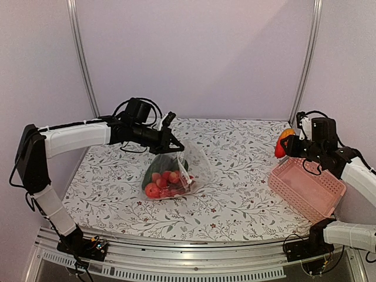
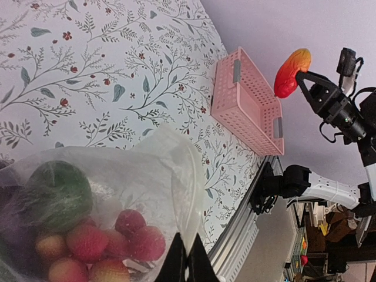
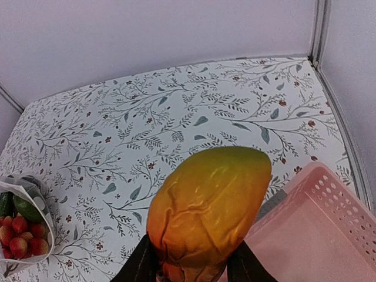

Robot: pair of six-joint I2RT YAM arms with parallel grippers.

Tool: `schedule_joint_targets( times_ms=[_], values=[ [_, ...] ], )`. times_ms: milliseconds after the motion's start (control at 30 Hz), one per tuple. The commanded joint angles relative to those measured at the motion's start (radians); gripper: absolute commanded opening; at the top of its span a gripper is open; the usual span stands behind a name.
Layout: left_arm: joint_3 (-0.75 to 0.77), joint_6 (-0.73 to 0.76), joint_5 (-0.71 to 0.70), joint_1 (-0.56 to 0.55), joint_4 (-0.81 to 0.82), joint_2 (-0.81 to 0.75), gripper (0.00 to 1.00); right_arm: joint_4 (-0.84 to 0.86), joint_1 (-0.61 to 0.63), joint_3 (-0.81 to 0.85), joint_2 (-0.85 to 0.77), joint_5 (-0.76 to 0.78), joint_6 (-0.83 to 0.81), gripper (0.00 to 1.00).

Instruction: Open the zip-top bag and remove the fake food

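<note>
My right gripper will next tilt downward and lower the orange-yellow fruit from above the rim of the empty pink basket into the basket's far end.
The clear zip-top bag stands open on the table's middle, holding red strawberries and a green piece. My left gripper is shut on the bag's top edge and holds it up; in the left wrist view its tips pinch the plastic rim above the strawberries and green fruit. My right gripper is shut on an orange-yellow fake fruit, held in the air beside the pink basket's far corner. The bag also shows in the right wrist view.
The pink lattice basket sits tilted at the table's right edge, near my right arm; it also shows in the left wrist view. Metal frame posts stand at the back corners. The floral tablecloth covers the table.
</note>
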Motion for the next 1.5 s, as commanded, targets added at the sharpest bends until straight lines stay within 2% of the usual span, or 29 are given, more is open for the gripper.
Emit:
schedule_joint_targets(
  times_ms=[0,167,400,633,867,1100,1233,1333,1467],
  values=[
    [0.03,0.018,0.014,0.005,0.002,0.024,0.0,-0.153,-0.109,-0.057,-0.003,-0.025,0.148,0.07],
    [0.045,0.02,0.023,0.005,-0.004,0.041,0.0,-0.187,-0.205,-0.067,0.07,-0.074,0.203,0.08],
    [0.056,0.024,0.028,0.006,-0.009,0.051,0.0,-0.175,-0.283,-0.058,0.202,-0.093,0.18,0.11],
    [0.051,0.027,0.041,0.016,-0.01,0.058,0.0,-0.109,-0.325,-0.061,0.341,-0.186,0.15,0.22],
    [0.039,0.028,0.05,0.025,-0.007,0.055,0.0,-0.056,-0.326,-0.01,0.434,-0.234,0.134,0.43],
    [0.037,0.037,0.046,0.035,-0.024,0.044,0.0,-0.099,-0.327,0.027,0.446,-0.239,0.124,0.73],
    [0.034,0.034,0.058,0.04,-0.022,0.039,0.0,-0.15,-0.326,0.056,0.399,-0.263,0.095,0.8],
    [0.034,0.04,0.072,0.04,-0.022,0.037,0.0,-0.172,-0.325,0.079,0.341,-0.311,0.033,0.91],
    [0.028,0.048,0.107,0.04,-0.011,0.03,0.0,-0.197,-0.285,0.133,0.297,-0.38,-0.025,0.92]
  ],
)
